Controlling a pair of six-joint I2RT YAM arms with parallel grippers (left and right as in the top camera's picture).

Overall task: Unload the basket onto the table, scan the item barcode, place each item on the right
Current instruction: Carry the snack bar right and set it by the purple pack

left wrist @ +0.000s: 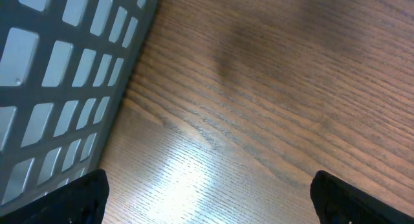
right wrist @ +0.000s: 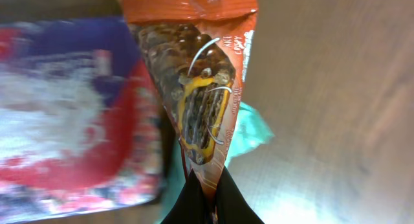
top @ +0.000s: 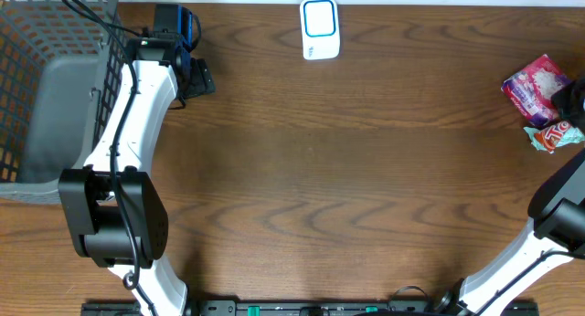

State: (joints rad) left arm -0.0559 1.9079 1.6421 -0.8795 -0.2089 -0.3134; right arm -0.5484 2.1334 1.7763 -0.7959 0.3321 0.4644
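My right gripper pulls back, lowers and releases the orange wrapper next, on bare wood just past the teal wrapper and close beside it.
My right gripper [right wrist: 208, 185] is shut on the narrow end of an orange snack wrapper [right wrist: 204, 88], which shows a chocolate bar print. In the overhead view this wrapper [top: 557, 135] is held up over the far right table edge, in the right gripper [top: 567, 106]. No barcode shows on the wrapper. A white scanner with a blue-rimmed window [top: 320, 28] lies at the table's back centre. My left gripper [left wrist: 210, 208] stands open over bare wood beside the basket, nothing between its fingers [left wrist: 77, 198]. Overhead, the left gripper [top: 190, 74] is at the back left.
A grey mesh basket [top: 37, 88] fills the back left corner; its wall [left wrist: 58, 75] is close to my left gripper. A pink and purple packet [top: 535, 86] and a teal wrapper [right wrist: 249, 130] lie below the orange one.
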